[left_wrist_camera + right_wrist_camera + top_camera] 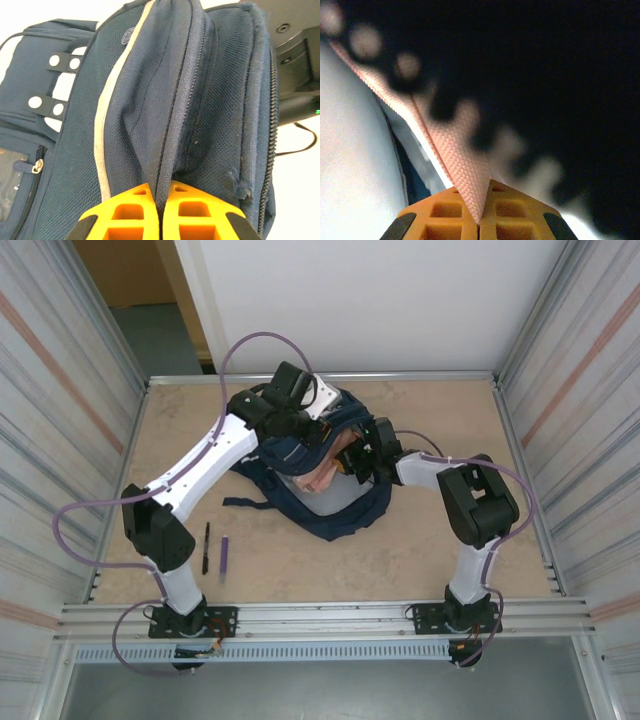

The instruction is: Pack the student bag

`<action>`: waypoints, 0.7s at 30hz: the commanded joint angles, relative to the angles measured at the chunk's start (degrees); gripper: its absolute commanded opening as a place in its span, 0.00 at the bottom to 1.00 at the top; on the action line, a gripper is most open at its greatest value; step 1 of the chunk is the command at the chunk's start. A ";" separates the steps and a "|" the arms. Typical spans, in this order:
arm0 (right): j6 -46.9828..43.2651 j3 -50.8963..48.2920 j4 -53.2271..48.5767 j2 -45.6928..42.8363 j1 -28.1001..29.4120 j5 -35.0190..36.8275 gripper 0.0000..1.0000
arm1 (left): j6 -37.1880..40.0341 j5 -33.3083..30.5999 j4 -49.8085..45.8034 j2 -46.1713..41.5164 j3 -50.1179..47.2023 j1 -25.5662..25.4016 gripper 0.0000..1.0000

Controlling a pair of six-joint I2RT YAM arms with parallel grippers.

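The pouch is only partly inside, so my right gripper needs to push the pink corner outward and deeper into the bag next, under the navy far rim [347, 422], and release it there.
The student bag [345, 518] lies in the middle of the table, navy blue with its mouth pulled open and grey lining showing. My left gripper [316, 436] is at the bag's far rim; in the left wrist view it [160, 194] is shut on a navy fold of the bag [200, 100] beside a white stripe. My right gripper [354, 462] reaches into the mouth from the right. It [481, 201] is shut on a corner of a pink woven pouch [452, 145], which sits partly inside the bag [324, 478]. Dark bag fabric hangs blurred over the pouch.
A black pen [206, 547] and a purple pen [224, 556] lie side by side on the table at the front left. A dark strap [245, 503] trails left from the bag. Pale striped curtains close in the table's left and right sides.
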 commanded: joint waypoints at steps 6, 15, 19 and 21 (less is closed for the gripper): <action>11.98 3.11 2.47 2.43 1.62 12.56 0.00 | -4.21 10.07 4.75 -1.05 4.24 -0.54 0.00; 27.61 7.72 22.94 13.02 6.03 6.56 0.08 | -5.43 12.18 6.97 -0.97 1.18 -0.52 0.00; 26.91 10.11 21.66 15.38 6.85 8.41 0.13 | -5.52 13.68 7.73 -1.10 0.64 -0.38 0.00; 26.35 11.04 21.10 16.42 6.88 8.12 0.23 | -5.20 13.58 7.43 -1.69 -0.03 -0.17 0.00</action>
